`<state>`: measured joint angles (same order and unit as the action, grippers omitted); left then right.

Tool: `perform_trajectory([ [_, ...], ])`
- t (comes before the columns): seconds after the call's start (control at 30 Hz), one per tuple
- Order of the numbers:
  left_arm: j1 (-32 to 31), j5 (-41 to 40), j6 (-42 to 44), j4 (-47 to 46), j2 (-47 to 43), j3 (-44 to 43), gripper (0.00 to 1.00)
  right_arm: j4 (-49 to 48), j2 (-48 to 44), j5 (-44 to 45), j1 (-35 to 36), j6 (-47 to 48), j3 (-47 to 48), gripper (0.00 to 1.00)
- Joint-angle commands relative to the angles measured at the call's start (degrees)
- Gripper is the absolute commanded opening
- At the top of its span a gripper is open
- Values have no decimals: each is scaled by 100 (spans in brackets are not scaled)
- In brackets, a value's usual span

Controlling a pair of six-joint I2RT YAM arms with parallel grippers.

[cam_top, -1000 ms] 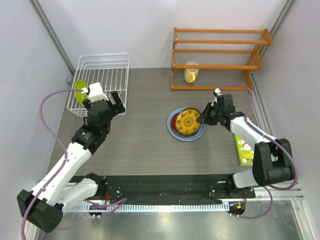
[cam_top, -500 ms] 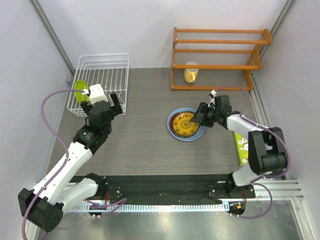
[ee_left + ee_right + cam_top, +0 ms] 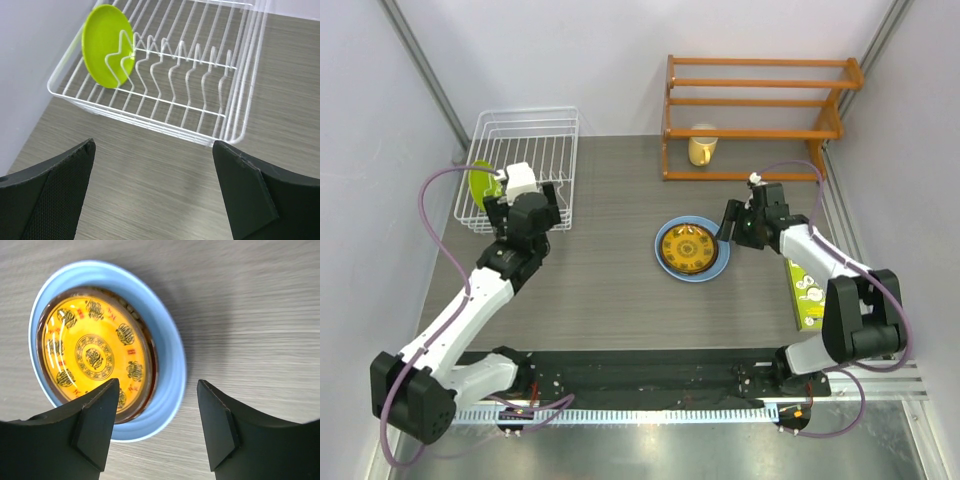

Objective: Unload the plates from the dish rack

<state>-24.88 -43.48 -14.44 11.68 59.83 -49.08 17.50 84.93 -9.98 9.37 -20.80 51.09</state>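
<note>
I'll next move my left gripper toward the wall and down to pinch the near rim of the lime green plate [image 3: 480,183], which leans upright outward of it, beside that wall.
The white wire dish rack [image 3: 525,150] [image 3: 200,65] stands at the back left. A lime green plate [image 3: 480,183] [image 3: 107,45] leans upright in its left end. My left gripper [image 3: 552,205] [image 3: 153,145] hangs open over the table just in front of the rack, holding nothing. At mid-table a yellow-orange patterned plate [image 3: 688,248] [image 3: 92,355] lies flat on a dark red plate [image 3: 150,365], inside a light blue plate [image 3: 715,262] [image 3: 170,350]. My right gripper [image 3: 728,228] [image 3: 158,382] is open above the stack's right rim, touching none of the plates.
An orange wooden shelf [image 3: 750,110] stands at the back right with a pale yellow mug [image 3: 701,148] on its lowest level. A green and white box [image 3: 805,290] lies along the right edge. A wall runs close beside the rack's left side.
My right gripper opened and let go of the yellow-orange plate, which settled flat on the stack. The left gripper moved a little closer to the rack.
</note>
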Motion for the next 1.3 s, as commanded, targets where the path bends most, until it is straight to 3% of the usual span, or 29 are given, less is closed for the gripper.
perform_trajectory([
  [0.0, 606, -117, 319, -632, 413, -417, 100, 447, -582, 927, -5, 304, 331, 70],
  [0.13, 1703, 392, 213, -789, 1011, -690, 99, 439, -749, 858, -5, 269, 305, 70],
  [0.4, 2662, 1043, 90, -1625, 2383, -1287, 97, 360, -346, 734, -5, 287, 331, 70],
  [0.53, 2883, 1342, -24, -1599, 3067, -1788, 95, 220, -143, 681, -14, 287, 288, 71],
  [0.83, 3446, 1808, -366, -1537, 3702, -2167, 92, -9, 261, 497, -14, 296, 296, 70],
  [1.1, 3789, 2335, -587, -1537, 3939, -2317, 72, -88, 586, 418, -5, 348, 366, 70],
  [1.27, 3789, 2397, -587, -1616, 3905, -2255, 68, -141, 709, 330, -14, 331, 367, 69],
])
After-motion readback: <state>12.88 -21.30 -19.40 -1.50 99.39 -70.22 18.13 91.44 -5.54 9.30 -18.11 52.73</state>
